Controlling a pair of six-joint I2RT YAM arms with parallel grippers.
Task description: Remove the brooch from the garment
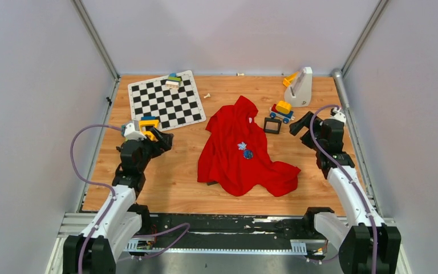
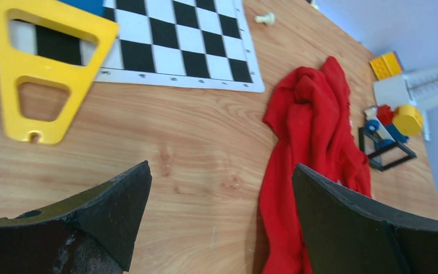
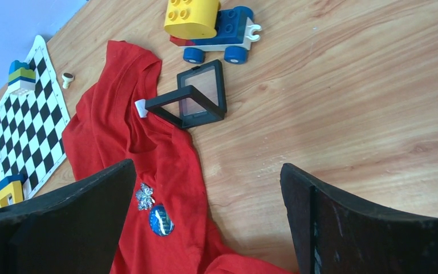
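Note:
The right gripper moves down and to the left in the top view onto the garment's edge beside the blue pin next, since the brooch [image 1: 242, 146] sits close by.
A crumpled red garment [image 1: 238, 153] lies mid-table; it also shows in the left wrist view [image 2: 313, 142] and the right wrist view [image 3: 131, 148]. On it sit a silver leaf-shaped brooch [image 1: 242, 146] and a round blue pin [image 1: 248, 154]; the right wrist view shows the brooch [image 3: 144, 196] and the blue pin [image 3: 161, 221] beside each other. My left gripper [image 1: 162, 140] is open and empty, left of the garment, above bare wood [image 2: 219, 188]. My right gripper [image 1: 299, 124] is open and empty, right of the garment [image 3: 205, 194].
A chessboard mat [image 1: 165, 101] with blocks lies back left. A yellow frame piece [image 1: 148, 124] sits by my left gripper. A small black display frame [image 1: 272, 125], a toy block car [image 1: 282, 111] and a grey stand [image 1: 300, 87] are back right.

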